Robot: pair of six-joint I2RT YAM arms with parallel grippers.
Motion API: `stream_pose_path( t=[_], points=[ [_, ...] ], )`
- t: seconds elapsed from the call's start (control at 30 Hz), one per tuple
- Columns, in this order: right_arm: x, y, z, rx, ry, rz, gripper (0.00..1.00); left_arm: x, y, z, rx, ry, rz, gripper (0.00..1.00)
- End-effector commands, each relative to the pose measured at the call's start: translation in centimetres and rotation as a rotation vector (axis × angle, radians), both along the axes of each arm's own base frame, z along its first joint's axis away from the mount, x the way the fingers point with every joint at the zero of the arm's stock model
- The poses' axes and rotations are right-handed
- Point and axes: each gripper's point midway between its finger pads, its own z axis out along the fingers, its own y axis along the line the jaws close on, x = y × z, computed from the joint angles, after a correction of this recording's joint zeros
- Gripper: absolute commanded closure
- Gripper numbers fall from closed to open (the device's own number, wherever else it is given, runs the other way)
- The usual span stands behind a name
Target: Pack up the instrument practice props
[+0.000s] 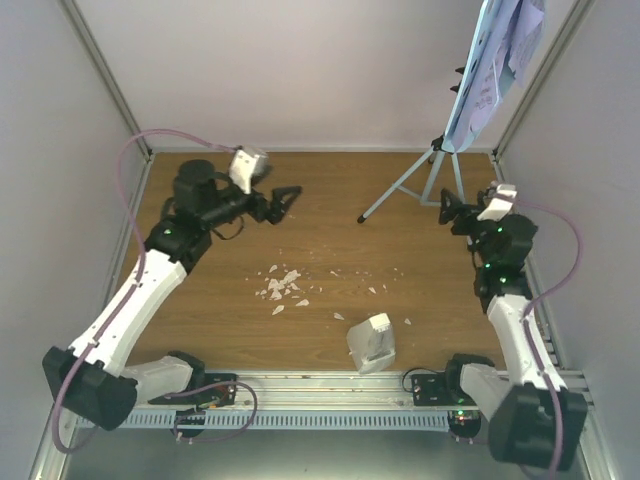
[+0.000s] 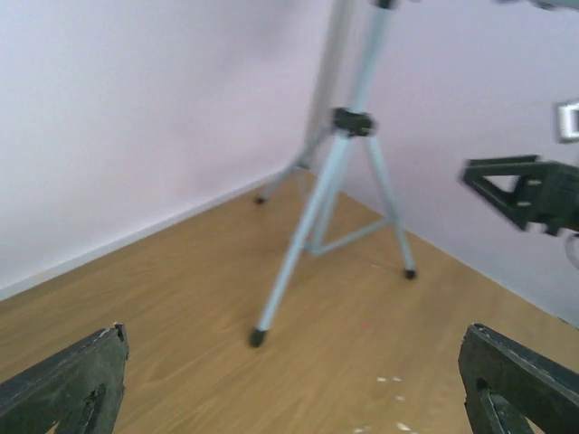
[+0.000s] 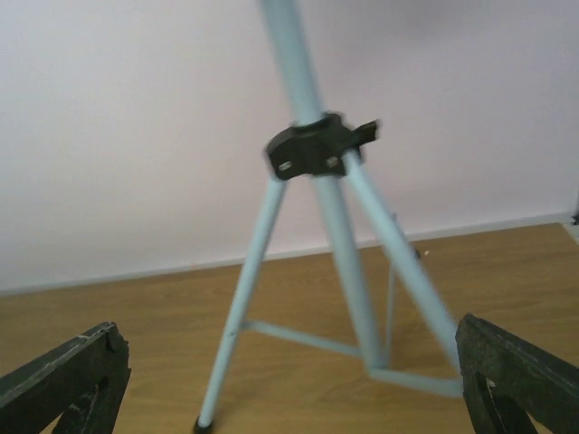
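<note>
My right gripper will move up and outward around the bare pole above the tripod hub, because its open fingers now point below that hub.
The pale-blue music stand stands on its tripod at the back right. Its tray carries lavender-white sheet music. The white metronome with its clear cover sits near the front edge, right of centre. My left gripper is open and empty, hovering at the back left and facing the stand. The tripod shows in the left wrist view beyond the open gripper. My right gripper is open and empty just right of the tripod legs. In the right wrist view the tripod hub is close ahead of that gripper.
Small white crumbs lie scattered in the middle of the wooden table. Pale walls close in the back and both sides. A metal rail runs along the front edge. The right gripper also shows in the left wrist view.
</note>
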Motion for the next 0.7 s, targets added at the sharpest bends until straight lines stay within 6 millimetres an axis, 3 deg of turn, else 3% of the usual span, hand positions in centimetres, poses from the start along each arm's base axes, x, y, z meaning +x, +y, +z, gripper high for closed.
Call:
stream_pose_path(
  t=[0.0,0.1,0.23,0.47,0.67],
  points=[
    [1.2,-1.1,4.5,0.057,-0.148,0.193,0.02,1.6,6.5,1.5,-0.081,-0.003,0.175,0.01],
    [2.9,-0.9,6.7,0.007,-0.227,0.293,0.08,3.1,10.7,0.2,-0.055,-0.030,0.348,0.01],
    [4.8,-0.5,8.7,-0.080,-0.323,0.382,0.10,4.1,13.6,-2.1,0.016,-0.015,0.462,0.01],
    [9.6,-0.5,10.3,-0.134,-0.364,0.507,0.18,4.0,14.3,-2.1,0.046,-0.035,0.490,0.01],
    [12.3,-1.1,9.4,-0.149,-0.351,0.523,0.23,4.0,14.3,-2.3,0.052,-0.033,0.487,0.01]
  ],
)
